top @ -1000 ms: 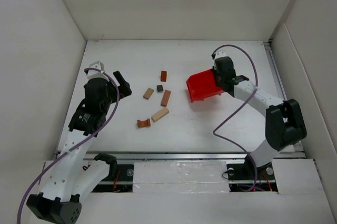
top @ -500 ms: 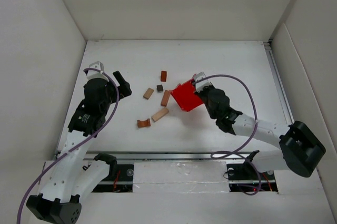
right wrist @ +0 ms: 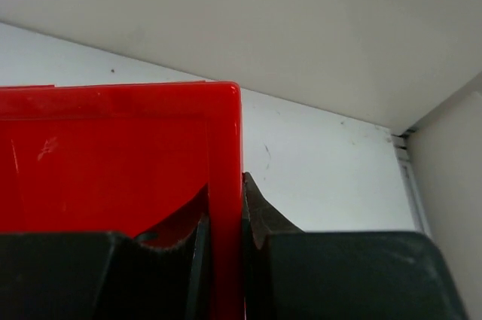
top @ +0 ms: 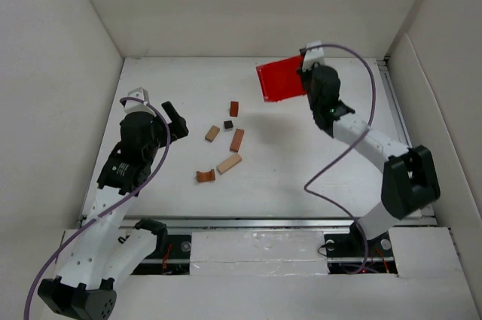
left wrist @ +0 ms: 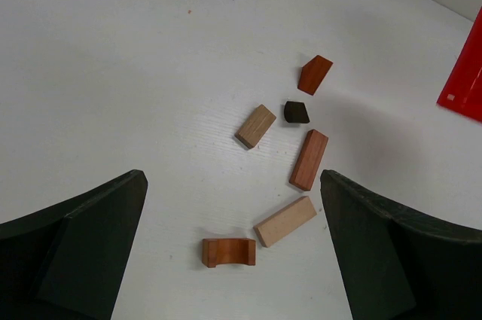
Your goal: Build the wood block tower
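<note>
I next need to move my right gripper to bare tabletop by the back wall, below it and to its right in the top view, then go down and let go clear of the blocks.
Six wood blocks lie loose in the middle of the table: a reddish arch, a tan bar, a reddish bar, a small tan block, a dark brown cube and a small reddish block. No tower stands. My left gripper is open and empty, left of the blocks. My right gripper is shut on the wall of the red bin, held up at the back of the table.
White walls close the table on the left, back and right. A metal rail runs along the near edge. The red bin's edge shows at the right of the left wrist view.
My right arm swung the red bin from right of centre toward the blocks, then up and away to the back of the table. The left arm and the blocks have not moved.
</note>
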